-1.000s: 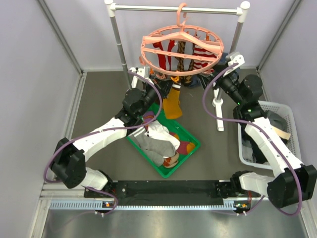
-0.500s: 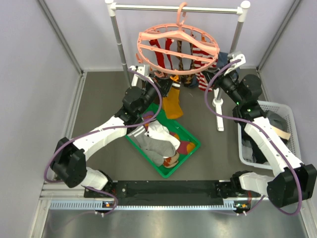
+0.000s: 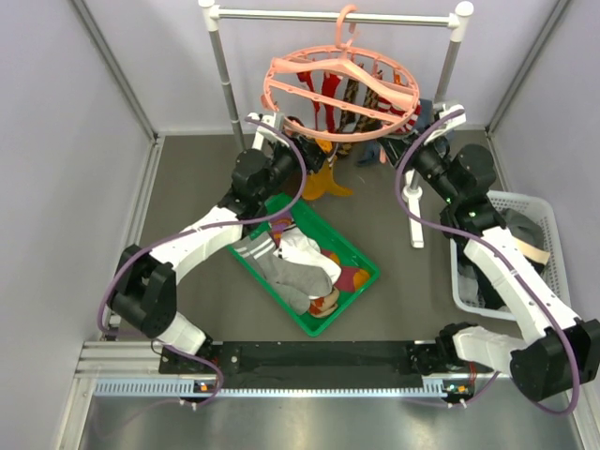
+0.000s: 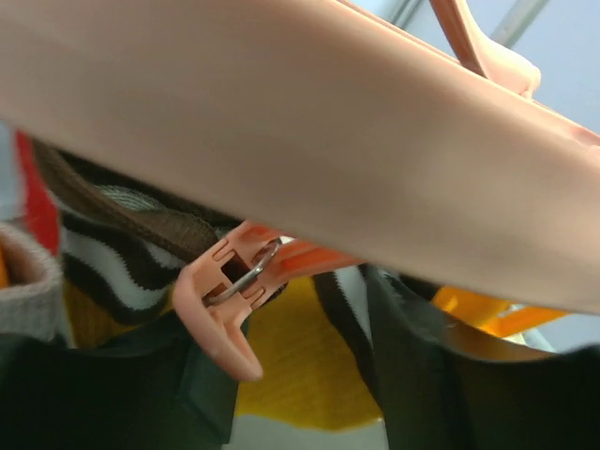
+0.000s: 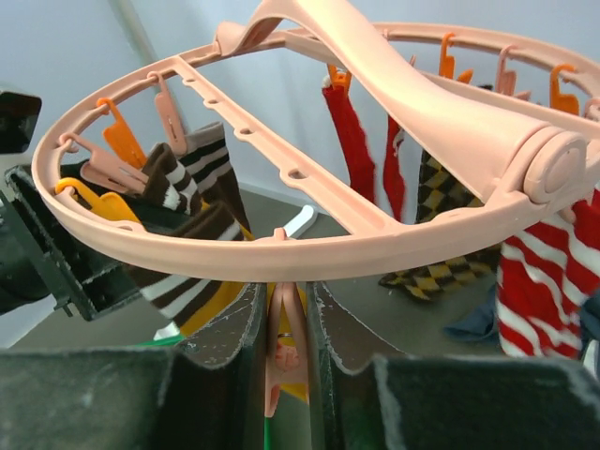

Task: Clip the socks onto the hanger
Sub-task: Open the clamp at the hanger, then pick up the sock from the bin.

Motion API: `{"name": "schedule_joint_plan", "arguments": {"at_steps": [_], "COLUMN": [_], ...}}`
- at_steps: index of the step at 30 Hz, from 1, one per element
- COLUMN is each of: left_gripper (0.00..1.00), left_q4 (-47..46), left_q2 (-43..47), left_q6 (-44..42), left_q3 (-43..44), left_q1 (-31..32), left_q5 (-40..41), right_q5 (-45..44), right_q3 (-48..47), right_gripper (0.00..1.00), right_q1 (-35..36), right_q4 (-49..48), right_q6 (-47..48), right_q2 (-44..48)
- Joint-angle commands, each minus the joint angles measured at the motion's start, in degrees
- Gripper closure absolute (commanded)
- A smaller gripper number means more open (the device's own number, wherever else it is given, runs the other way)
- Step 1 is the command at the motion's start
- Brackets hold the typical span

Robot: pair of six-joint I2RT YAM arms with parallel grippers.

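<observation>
I need to move my left gripper back and down next, tilting it over the tray onto the grey sock's striped cuff, as the pink clip already pinches the brown sock.
The salmon-pink hanger [image 3: 337, 89] hangs tilted from the rail, with red [image 5: 361, 141], checkered and red-and-white striped socks [image 5: 544, 281] clipped round it. My left gripper [image 3: 305, 155] is under the hanger's left rim. Its jaws stand open around a pink clip [image 4: 225, 300] that pinches a brown striped sock [image 4: 122, 253]. A mustard sock [image 3: 323, 180] hangs below it. My right gripper [image 3: 427, 124] is at the right rim, shut on a pink clip [image 5: 284, 352] that hangs under the ring. More socks [image 3: 291, 267] lie in the green tray.
The silver rail [image 3: 328, 15] on white-jointed posts carries the hanger's hook. The green tray [image 3: 361, 281] lies slantwise mid-table. A white basket [image 3: 539, 202] with dark and beige garments stands at the right. A blue-grey cloth [image 5: 473, 323] lies on the floor under the hanger.
My right gripper has shut on a clip at the rim. My left gripper has moved up toward the rim and opened. The hanger has tilted and the mustard sock has risen.
</observation>
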State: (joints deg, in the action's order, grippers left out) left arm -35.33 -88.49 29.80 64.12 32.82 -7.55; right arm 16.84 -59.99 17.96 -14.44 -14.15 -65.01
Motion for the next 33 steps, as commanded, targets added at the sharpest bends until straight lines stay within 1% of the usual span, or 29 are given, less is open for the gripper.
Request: {"name": "schedule_joint_plan", "arguments": {"at_steps": [1, 2, 4, 6, 11, 12, 14, 15, 16, 18, 19, 20, 22, 24, 25, 26, 29, 31, 32, 33], "left_gripper": [0.38, 0.31, 0.24, 0.18, 0.13, 0.12, 0.11, 0.11, 0.12, 0.13, 0.14, 0.15, 0.17, 0.22, 0.24, 0.30, 0.36, 0.40, 0.45, 0.48], "left_q4": [1.48, 3.93, 7.10, 12.64, 24.59, 28.79, 32.59, 37.13, 38.83, 42.52, 46.19, 47.97, 52.96, 55.80, 58.42, 59.58, 62.40, 63.71, 64.24, 64.60], "left_q2": [6.21, 8.66, 11.39, 15.17, 22.81, 23.70, 26.59, 27.57, 28.45, 30.74, 31.27, 31.88, 31.71, 31.19, 30.40, 29.78, 26.19, 22.07, 20.48, 18.98], "left_q6": [-2.20, -2.64, -3.60, -4.31, -5.28, -5.28, -3.88, -2.13, -1.07, 2.60, 3.93, 5.17, 8.51, 11.83, 13.25, 14.31, 18.35, 20.81, 22.74, 23.80], "left_q3": [-1.09, -1.45, -2.76, -3.38, -5.49, -5.76, -6.72, -7.42, -7.86, -9.26, -9.80, -10.32, -11.82, -13.31, -13.66, -13.84, -14.28, -13.50, -13.14, -12.97], "left_q1": [0.05, 0.05, 0.05, 0.05, 0.05, 0.05, 0.05, 0.14, 0.14, 0.49, 0.49, 0.84, 1.02, 1.02, 0.93, 0.93, 0.93, 1.02, 0.93, 0.84], "left_q5": [-3.00, -2.65, -0.98, 0.16, 3.42, 3.86, 5.52, 5.97, 7.01, 9.64, 10.70, 13.41, 15.28, 19.57, 21.94, 25.53, 31.35, 32.60, 33.04, 33.47], "right_q5": [-1.90, -2.07, -2.51, -2.95, -3.39, -3.48, -3.66, -3.66, -3.66, -3.74, -3.75, -3.66, -3.75, -3.57, -3.40, -3.39, -3.48, -3.57, -3.66, -3.74], "right_q3": [0.57, 0.66, 0.84, 1.10, 1.71, 1.98, 2.15, 2.24, 2.24, 2.24, 2.33, 2.42, 2.77, 3.03, 3.03, 3.12, 3.21, 3.21, 3.38, 3.38], "right_gripper": [0.92, 0.92, 0.92, 0.92, 0.92, 0.92, 0.92, 0.92, 0.92, 0.92, 0.92, 0.92, 0.92, 0.92, 0.92, 0.92, 0.92, 0.92, 0.92, 0.92], "right_q1": [1.64, 1.73, 2.34, 2.70, 3.31, 3.40, 3.40, 3.49, 3.40, 3.40, 3.40, 3.49, 3.40, 3.49, 3.40, 3.49, 3.40, 3.49, 3.40, 3.49], "right_q4": [1.78, 1.87, 2.04, 2.04, 1.43, 1.17, 0.90, 0.73, 0.73, 0.81, 0.73, 0.73, 0.46, 0.20, 0.02, 0.02, 0.02, 0.02, 0.02, 0.02], "right_q6": [-2.11, -2.02, -1.84, -1.84, -1.84, -1.93, -2.11, -2.19, -2.11, -1.76, -1.76, -1.67, -1.76, -1.93, -1.84, -1.76, -1.32, -1.05, -0.97, -0.88], "right_q2": [2.43, 2.61, 2.87, 3.05, 3.31, 3.31, 3.23, 3.23, 3.14, 3.14, 3.14, 3.14, 3.05, 3.14, 2.96, 2.96, 2.96, 3.05, 3.05, 3.22]}}
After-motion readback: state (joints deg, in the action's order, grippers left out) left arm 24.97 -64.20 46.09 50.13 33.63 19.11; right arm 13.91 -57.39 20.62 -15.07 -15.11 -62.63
